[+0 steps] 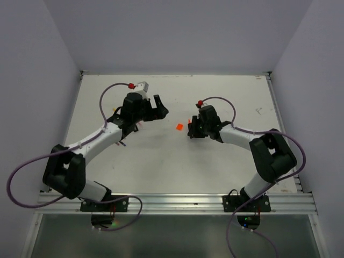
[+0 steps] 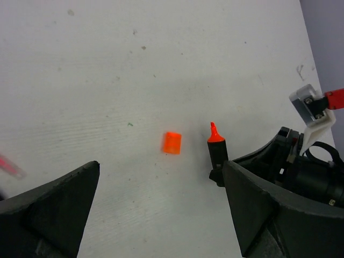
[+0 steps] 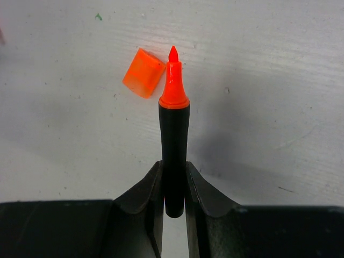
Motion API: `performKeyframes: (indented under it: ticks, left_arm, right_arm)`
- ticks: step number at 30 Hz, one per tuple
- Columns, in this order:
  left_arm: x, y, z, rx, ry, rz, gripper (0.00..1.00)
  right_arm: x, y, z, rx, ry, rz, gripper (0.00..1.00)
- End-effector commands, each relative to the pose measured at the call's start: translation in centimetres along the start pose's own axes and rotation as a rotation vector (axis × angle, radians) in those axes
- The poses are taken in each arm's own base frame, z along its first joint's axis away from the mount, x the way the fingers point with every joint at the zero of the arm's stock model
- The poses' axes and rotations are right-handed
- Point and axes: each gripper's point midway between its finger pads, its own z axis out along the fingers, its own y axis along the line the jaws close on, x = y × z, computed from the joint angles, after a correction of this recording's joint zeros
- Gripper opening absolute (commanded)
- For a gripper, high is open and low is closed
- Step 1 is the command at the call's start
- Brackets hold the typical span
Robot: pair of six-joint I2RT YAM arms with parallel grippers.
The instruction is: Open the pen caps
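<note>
My right gripper is holding the highlighter, and the highlighter's tip is already bare. I will lower my right gripper toward the loose orange cap and release the highlighter on the tabletop beside the cap.
An orange pen cap lies loose on the white table between the two arms. It also shows in the left wrist view and the right wrist view. My right gripper is shut on a stubby black highlighter, whose bare orange tip points to the back, just beside the cap. The highlighter also shows in the left wrist view. My left gripper is open wide and empty, above the table a little short of the cap. It also shows in the top view.
A blurred thin pink pen lies at the left edge of the left wrist view. The right arm's wrist and camera mount are close on the right of my left gripper. The table's raised rim runs along the front.
</note>
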Motion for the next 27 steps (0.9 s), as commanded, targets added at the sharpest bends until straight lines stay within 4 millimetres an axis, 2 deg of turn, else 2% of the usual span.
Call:
performKeyframes:
  ticks: [1, 2, 3, 5, 6, 7, 9, 11, 12, 15, 16, 20, 21, 22, 23, 24, 25, 27]
  left_arm:
    - [0.4, 4.8, -3.9, -0.227, -0.032, 0.085, 1.0]
    - [-0.5, 4.8, -5.3, -0.238, -0.074, 0.089, 1.0]
    - [-0.5, 5.9, -6.2, -0.292, -0.084, 0.089, 1.0]
    - [-0.3, 6.9, -7.9, -0.33, -0.108, 0.081, 1.0]
    - [0.4, 7.9, -8.4, -0.371, -0.094, 0.075, 1.0]
    - [0.2, 8.1, -9.2, -0.379, -0.111, 0.071, 1.0]
    - [1.0, 9.1, -9.9, -0.411, -0.102, 0.065, 1.0]
    - [0.9, 9.6, -10.6, -0.422, -0.119, 0.053, 1.0]
    - [1.2, 9.9, -10.8, -0.432, -0.119, 0.046, 1.0]
    - [0.8, 10.3, -11.3, -0.44, -0.137, 0.031, 1.0]
    - [0.6, 10.4, -11.4, -0.443, -0.142, 0.028, 1.0]
    - [0.1, 10.4, -11.3, -0.448, -0.144, 0.024, 1.0]
    - [-0.3, 10.2, -11.2, -0.443, -0.15, 0.022, 1.0]
    - [-0.2, 10.3, -11.0, -0.447, -0.142, 0.021, 1.0]
    - [-0.2, 10.3, -10.9, -0.447, -0.138, 0.022, 1.0]
    - [-0.5, 10.2, -10.7, -0.445, -0.139, 0.019, 1.0]
    - [-0.3, 10.4, -10.4, -0.451, -0.126, 0.019, 1.0]
    - [-0.7, 10.4, -10.0, -0.455, -0.122, 0.015, 1.0]
  right_arm:
    - [-2.6, 1.7, 1.3, -0.039, -0.051, 0.038, 0.07]
    - [-2.5, 1.7, 1.7, -0.039, -0.044, 0.042, 0.08]
    - [-2.8, 1.9, 2.1, -0.041, -0.046, 0.045, 0.09]
    - [-2.3, 1.5, 3.1, -0.031, -0.024, 0.056, 0.11]
    - [-2.7, 1.7, 3.4, -0.037, -0.031, 0.058, 0.12]
    - [-2.3, 1.5, 4.0, -0.032, -0.018, 0.061, 0.13]
    - [-2.3, 1.7, 4.5, -0.038, -0.012, 0.077, 0.17]
    - [-1.7, 1.3, 5.3, -0.026, 0.005, 0.088, 0.2]
    - [-1.5, 1.2, 5.4, -0.024, 0.009, 0.096, 0.26]
    - [-1.2, 1.0, 5.3, -0.016, 0.012, 0.1, 0.34]
    - [-1.3, 0.9, 5.2, -0.013, 0.008, 0.102, 0.42]
    - [-2.3, 0.9, 3.7, 0.006, -0.025, 0.076, 0.55]
    - [-3.0, 1.2, 2.7, 0.003, -0.042, 0.068, 0.58]
    - [-3.6, 1.4, 2.2, 0.0, -0.063, 0.059, 0.65]
    - [-3.4, 1.1, 1.5, 0.022, -0.05, 0.049, 0.69]
    - [-3.9, 1.2, 0.7, 0.025, -0.067, 0.037, 0.73]
    - [-5.0, 1.8, -0.7, 0.014, -0.102, 0.027, 0.75]
    - [-5.5, 1.5, -2.5, 0.044, -0.118, -0.005, 0.82]
